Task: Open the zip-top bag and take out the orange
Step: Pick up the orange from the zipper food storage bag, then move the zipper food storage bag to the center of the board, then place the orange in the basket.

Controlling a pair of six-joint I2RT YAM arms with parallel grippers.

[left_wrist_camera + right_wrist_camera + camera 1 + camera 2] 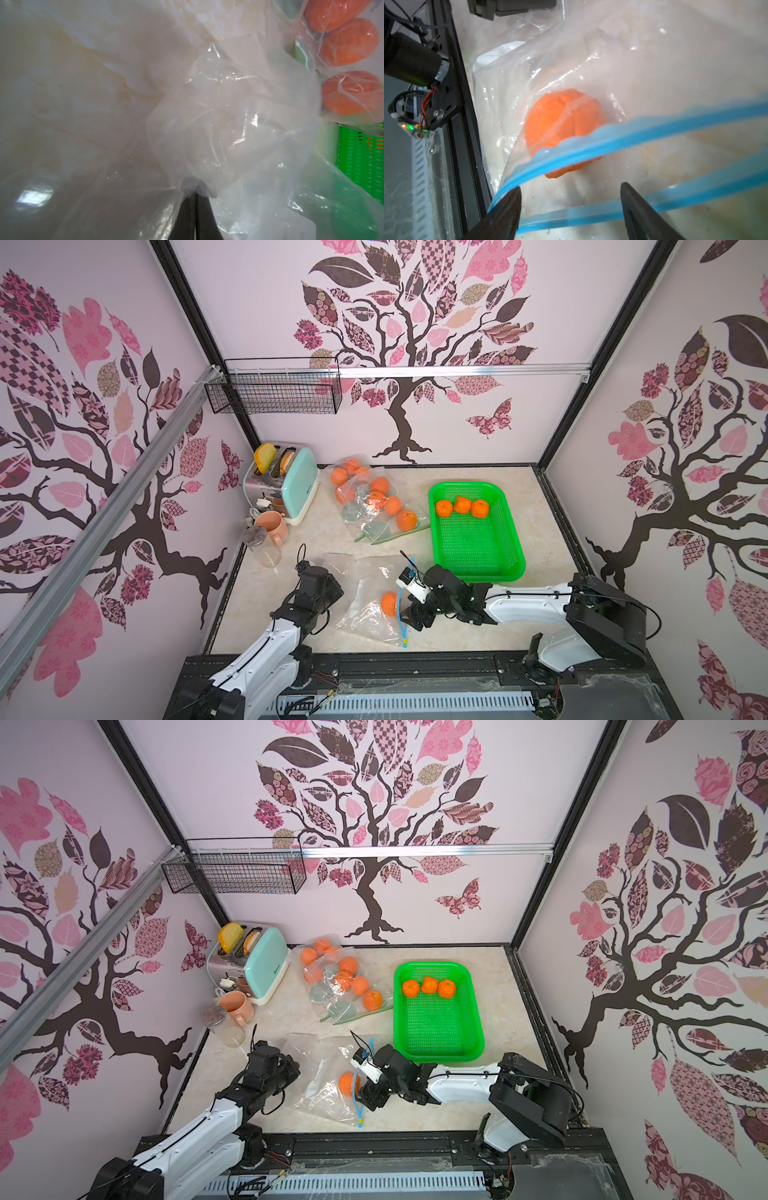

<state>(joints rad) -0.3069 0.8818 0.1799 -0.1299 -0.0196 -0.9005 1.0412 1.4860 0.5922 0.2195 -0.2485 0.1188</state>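
Observation:
My left gripper moves the bunched clear plastic outward next and releases it, since the bare tabletop (314, 547) (136, 60) beside the pink mug lies outward of the gripper.
A clear zip-top bag (368, 620) (322, 1096) with a blue zip lies near the table's front edge, with one orange (389, 604) (348, 1083) (560, 124) inside it. My left gripper (332, 578) (195, 192) is shut on a bunch of the bag's clear plastic at its left end. My right gripper (410, 616) (368, 1096) (571, 187) is open at the bag's mouth. The two blue zip strips (633, 133) are parted: one runs in front of the orange, the other crosses between my fingers. Nothing is gripped by the right one.
A green basket (478, 576) at the right holds three oranges (461, 506). Another clear bag with several oranges (374, 497) lies at the back middle. A mint toaster (297, 485), a pink mug (272, 526) and a glass jar (262, 545) stand at the left.

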